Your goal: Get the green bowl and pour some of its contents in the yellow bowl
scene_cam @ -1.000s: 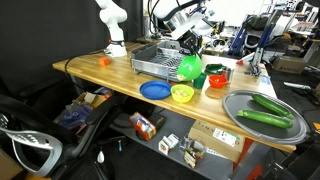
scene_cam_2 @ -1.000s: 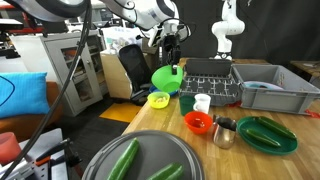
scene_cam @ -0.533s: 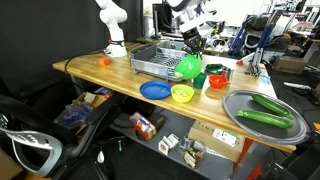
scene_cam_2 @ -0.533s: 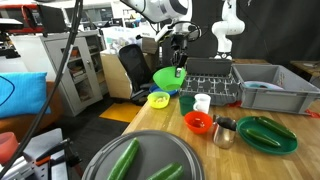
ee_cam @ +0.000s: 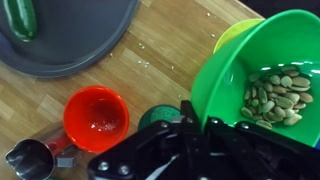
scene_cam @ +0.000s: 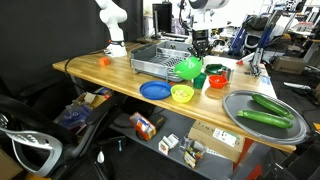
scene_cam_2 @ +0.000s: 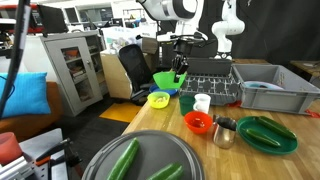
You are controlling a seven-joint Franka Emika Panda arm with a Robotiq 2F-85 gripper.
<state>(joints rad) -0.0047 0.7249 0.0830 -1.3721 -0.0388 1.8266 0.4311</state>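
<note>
I will next move toward the grey tray and down to release the green bowl (scene_cam: 188, 68) on the empty bare wood beside the yellow bowl.
My gripper (ee_cam: 185, 112) is shut on the rim of the green bowl (ee_cam: 262, 60). The bowl holds several pale nut-like pieces (ee_cam: 275, 95). In both exterior views the green bowl (scene_cam: 188, 68) (scene_cam_2: 167, 79) hangs in the air, tilted, a little above and behind the yellow bowl (scene_cam: 182, 94) (scene_cam_2: 158, 99). The yellow bowl stands on the wooden table near its front edge. In the wrist view only a sliver of the yellow bowl (ee_cam: 228, 33) shows behind the green one.
A blue plate (scene_cam: 154, 90), a red bowl (scene_cam: 216, 80) (ee_cam: 97, 117), a dark green cup (ee_cam: 157, 115), a white cup (scene_cam_2: 202, 102) and a metal pitcher (scene_cam_2: 224, 130) stand nearby. A dish rack (scene_cam: 158, 58) is behind. A grey tray with cucumbers (scene_cam: 264, 113) lies at one end.
The arm has swung upright above the table and the green bowl has shifted slightly and dropped a little, turning from steeply tilted toward more level. The yellow bowl has not moved.
</note>
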